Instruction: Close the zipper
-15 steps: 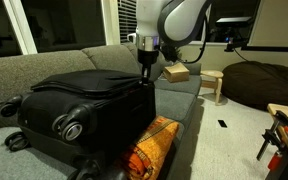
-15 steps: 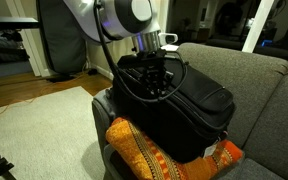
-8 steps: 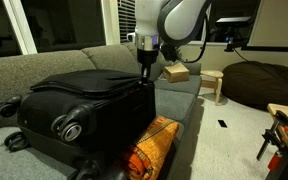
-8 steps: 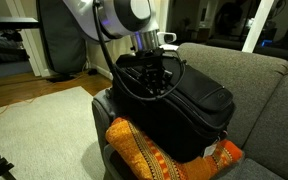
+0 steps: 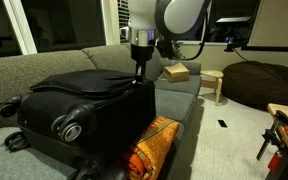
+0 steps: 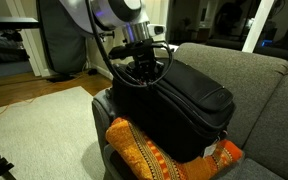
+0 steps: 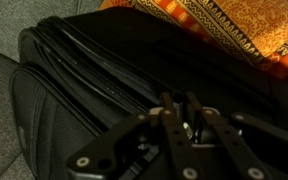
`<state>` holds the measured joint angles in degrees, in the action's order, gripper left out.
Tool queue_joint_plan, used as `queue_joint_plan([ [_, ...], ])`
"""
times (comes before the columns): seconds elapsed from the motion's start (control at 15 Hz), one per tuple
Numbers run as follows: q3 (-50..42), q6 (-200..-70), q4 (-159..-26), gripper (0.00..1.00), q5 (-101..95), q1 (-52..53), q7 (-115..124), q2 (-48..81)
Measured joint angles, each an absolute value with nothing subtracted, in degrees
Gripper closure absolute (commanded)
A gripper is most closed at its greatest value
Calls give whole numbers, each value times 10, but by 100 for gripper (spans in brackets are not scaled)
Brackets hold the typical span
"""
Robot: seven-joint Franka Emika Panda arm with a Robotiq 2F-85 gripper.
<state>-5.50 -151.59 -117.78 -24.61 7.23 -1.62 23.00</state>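
Note:
The lid-edge seam [image 5: 121,91] runs on toward the wheels, so I should slide my gripper that way along it with the pinched zipper pull and then let go of the pull.
A large black soft suitcase [image 5: 84,105] [image 6: 189,100] lies on a grey couch. Its zipper [image 7: 89,68] runs as a thin dark line along the lid-edge seam. My gripper [image 5: 139,80] [image 6: 141,72] stands upright over the suitcase's top edge near one corner. In the wrist view the gripper [image 7: 181,102] has its fingers drawn together, with a small shiny zipper pull [image 7: 187,128] pinched between them at the seam. The fingertips themselves are dark against the fabric.
An orange patterned cushion [image 5: 149,145] [image 6: 154,155] [image 7: 224,25] leans against the suitcase at the couch's front. The suitcase's grey-hubbed wheels [image 5: 72,127] face one end of the couch. A wooden stool [image 5: 215,84] and a dark beanbag [image 5: 264,82] stand on the floor beyond.
My gripper has slid a short way along the suitcase's edge seam, still shut. The suitcase and cushion have not moved.

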Motion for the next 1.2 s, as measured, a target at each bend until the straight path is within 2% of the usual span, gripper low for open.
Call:
queue_joint_plan([
  [1.2, -33, -1473, -1173, 94, -291, 133, 29, 222],
])
